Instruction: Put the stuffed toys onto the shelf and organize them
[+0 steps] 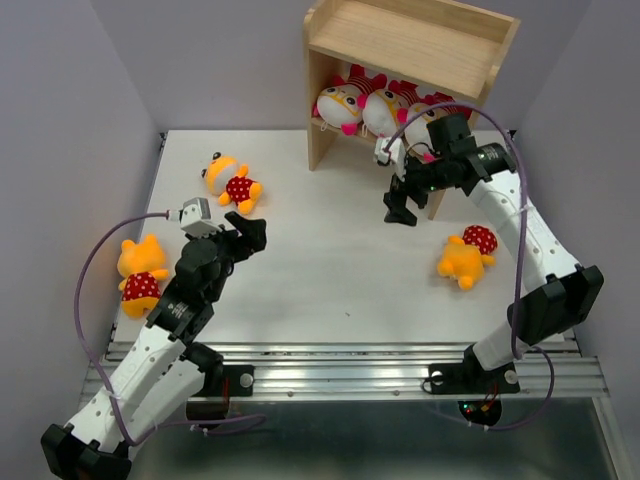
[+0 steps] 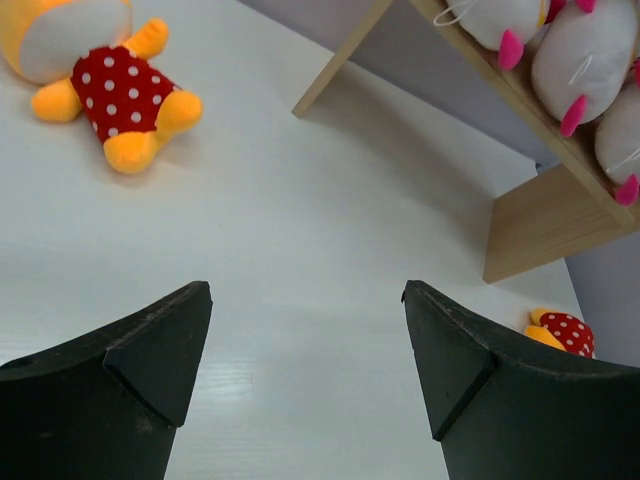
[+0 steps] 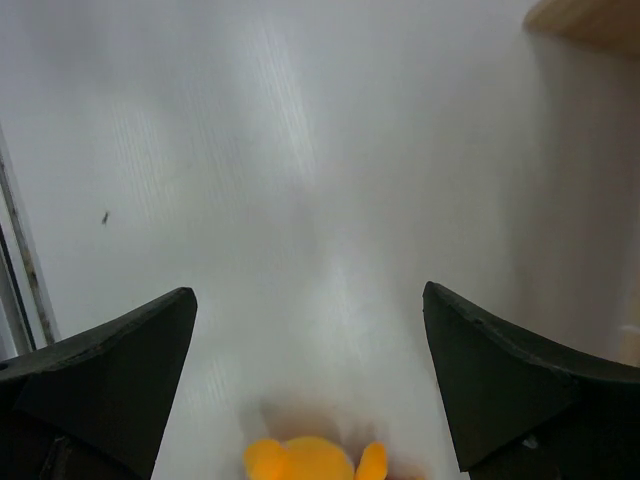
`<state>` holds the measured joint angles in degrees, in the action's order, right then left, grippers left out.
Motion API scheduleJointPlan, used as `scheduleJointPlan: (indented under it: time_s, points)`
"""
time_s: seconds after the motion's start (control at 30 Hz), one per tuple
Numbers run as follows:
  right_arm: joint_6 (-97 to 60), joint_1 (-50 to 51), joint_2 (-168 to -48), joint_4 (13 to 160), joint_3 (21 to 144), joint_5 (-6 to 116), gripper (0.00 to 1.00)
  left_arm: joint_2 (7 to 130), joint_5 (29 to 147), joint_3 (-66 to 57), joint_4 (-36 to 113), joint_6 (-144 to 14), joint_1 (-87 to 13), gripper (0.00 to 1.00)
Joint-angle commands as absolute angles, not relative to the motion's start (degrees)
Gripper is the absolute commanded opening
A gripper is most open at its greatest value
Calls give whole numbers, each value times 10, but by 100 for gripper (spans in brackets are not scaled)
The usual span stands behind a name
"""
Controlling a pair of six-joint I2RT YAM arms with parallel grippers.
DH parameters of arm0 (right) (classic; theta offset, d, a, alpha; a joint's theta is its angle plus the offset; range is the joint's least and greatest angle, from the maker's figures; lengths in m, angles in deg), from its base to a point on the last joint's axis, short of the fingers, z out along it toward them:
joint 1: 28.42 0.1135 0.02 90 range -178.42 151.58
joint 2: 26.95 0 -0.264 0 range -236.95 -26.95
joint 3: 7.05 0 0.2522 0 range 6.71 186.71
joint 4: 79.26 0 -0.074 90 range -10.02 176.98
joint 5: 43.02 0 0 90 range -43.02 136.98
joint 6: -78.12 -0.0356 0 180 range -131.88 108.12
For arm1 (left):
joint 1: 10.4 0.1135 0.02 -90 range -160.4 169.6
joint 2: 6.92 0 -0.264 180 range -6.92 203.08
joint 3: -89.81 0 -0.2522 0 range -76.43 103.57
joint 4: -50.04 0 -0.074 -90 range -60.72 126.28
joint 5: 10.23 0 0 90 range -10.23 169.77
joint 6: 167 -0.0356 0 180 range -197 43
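The orange toy is lower and closer to my base, so my right gripper will next move back, down and to the right in the top view onto the toy's head (image 1: 461, 262) (image 3: 307, 461).
The wooden shelf (image 1: 410, 45) stands at the back. Three white-faced toys (image 1: 362, 106) sit side by side on its lower tier, also seen in the left wrist view (image 2: 585, 55). Three orange toys lie on the table: one at back left (image 1: 232, 182), also in the left wrist view (image 2: 100, 75); one at the left edge (image 1: 140, 273); one at the right (image 1: 467, 254), also in the right wrist view (image 3: 310, 460). My left gripper (image 1: 247, 232) is open and empty over the table's middle left. My right gripper (image 1: 402, 208) is open and empty, just in front of the shelf.
The white table (image 1: 330, 270) has a metal rail (image 1: 350, 365) along its near edge. Grey walls close in the left, right and back. The shelf's side panel (image 2: 545, 225) stands ahead and right of my left gripper.
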<state>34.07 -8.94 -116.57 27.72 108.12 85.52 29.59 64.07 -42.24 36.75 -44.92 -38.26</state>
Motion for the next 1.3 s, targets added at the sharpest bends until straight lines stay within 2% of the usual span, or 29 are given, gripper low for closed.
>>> scheduleJointPlan:
  time_s: [0.0,0.43,0.6,0.7,0.83,0.93,0.97,1.07,1.1,1.13,1.27]
  points:
    - [430,-91,-1126,244,981,704,100,263,644,-458,367,-384,-380,89]
    - [568,-144,-1067,273,771,430,100,259,707,-509,389,-360,-380,89]
    - [576,-169,-1073,309,710,391,98,266,770,-532,435,-355,-379,88]
    - [565,-174,-1083,363,670,381,92,287,820,-537,457,-352,-379,88]
    - [547,-180,-1097,398,650,390,77,320,866,-531,466,-352,-379,87]
    - [546,-180,-1097,424,631,398,54,338,893,-535,481,-339,-380,86]
    - [545,-180,-1097,426,627,403,42,339,902,-538,488,-335,-379,85]
    - [535,-180,-1092,413,650,447,27,342,918,-553,524,-318,-380,84]
    - [530,-180,-1092,402,664,463,24,342,922,-556,529,-315,-380,84]
    - [512,-180,-1096,368,683,526,19,341,928,-559,535,-311,-381,84]
    - [471,-180,-1123,250,815,711,9,340,925,-567,554,-309,-387,84]
